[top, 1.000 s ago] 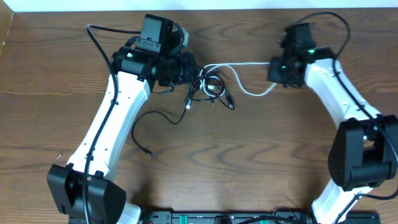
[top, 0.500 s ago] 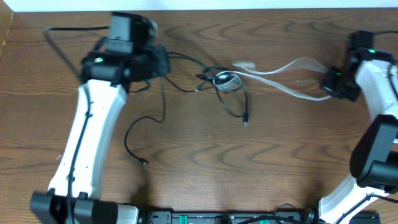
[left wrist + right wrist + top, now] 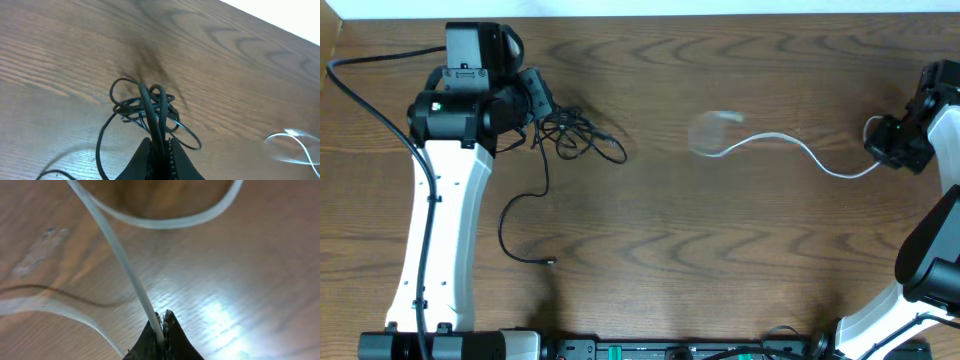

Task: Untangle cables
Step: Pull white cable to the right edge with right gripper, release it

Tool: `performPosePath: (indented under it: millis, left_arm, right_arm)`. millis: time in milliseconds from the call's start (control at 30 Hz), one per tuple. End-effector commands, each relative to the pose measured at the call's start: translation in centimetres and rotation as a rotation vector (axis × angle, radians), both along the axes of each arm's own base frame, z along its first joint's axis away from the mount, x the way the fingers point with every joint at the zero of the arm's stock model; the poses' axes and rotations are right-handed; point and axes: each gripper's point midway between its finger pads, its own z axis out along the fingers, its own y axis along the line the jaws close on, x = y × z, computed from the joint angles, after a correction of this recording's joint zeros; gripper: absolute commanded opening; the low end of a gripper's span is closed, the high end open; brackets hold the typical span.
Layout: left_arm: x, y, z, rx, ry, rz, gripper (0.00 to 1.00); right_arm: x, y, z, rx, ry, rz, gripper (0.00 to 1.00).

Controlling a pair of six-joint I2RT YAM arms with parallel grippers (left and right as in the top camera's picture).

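Observation:
I should move my right gripper outward and to the right in the overhead view next, over bare table, because the white cable (image 3: 790, 148) is already free of the black cables (image 3: 578, 140).
My left gripper (image 3: 535, 97) at the far left is shut on the black cables (image 3: 578, 140), a small tangle of thin loops. In the left wrist view the black cables (image 3: 145, 107) rise between my shut fingers (image 3: 161, 150). One black strand (image 3: 525, 215) trails down the table to a small plug. My right gripper (image 3: 890, 142) at the far right is shut on the white cable (image 3: 790, 148), which stretches left to a blurred free end (image 3: 712, 127). In the right wrist view the white cable (image 3: 120, 255) runs from my pinched fingertips (image 3: 162, 325). White and black cables are apart.
The wooden table (image 3: 720, 250) holds nothing else. A thick black arm wire (image 3: 370, 95) loops at the far left by the left arm. A black bar (image 3: 680, 350) lies along the front edge between the arm bases.
Both arms have pulled apart, left going left and right going right. The white cable has come free of the black tangle, which moved left with my left gripper.

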Motion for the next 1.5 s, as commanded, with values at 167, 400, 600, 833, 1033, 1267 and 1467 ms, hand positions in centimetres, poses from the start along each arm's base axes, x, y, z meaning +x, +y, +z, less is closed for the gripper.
performPosePath:
  millis: [167,400,600,833,1033,1267,1467]
  left_arm:
    - [-0.2,-3.5,1.0,-0.075,-0.043,-0.2,0.07]
    - [-1.0,-6.4,1.8,-0.209,-0.046,-0.309,0.08]
    - [-1.7,-9.2,1.9,-0.216,-0.044,-0.383,0.07]
    - [-2.4,-12.8,2.5,-0.218,-0.074,-0.481,0.08]
    - [-2.7,-15.0,3.1,-0.221,-0.103,-0.538,0.08]
    - [-2.7,-16.0,3.4,-0.225,-0.123,-0.56,0.08]
    - [-2.5,-16.1,3.1,-0.23,-0.116,-0.554,0.08]
  right_arm:
    - [2.6,6.4,1.4,0.231,-0.164,0.342,0.01]
    - [5.5,7.5,5.8,0.289,-0.316,0.385,0.01]
    - [9.7,3.5,14.0,0.113,-0.497,0.308,0.01]
    - [12.9,-4.4,22.9,-0.231,-0.712,0.143,0.01]
    - [13.5,-9.5,23.8,-0.41,-0.737,0.025,0.01]
    - [14.4,-14.4,18.6,-0.458,-0.654,-0.057,0.01]
    - [15.2,-17.2,9.9,-0.404,-0.53,-0.083,0.16]
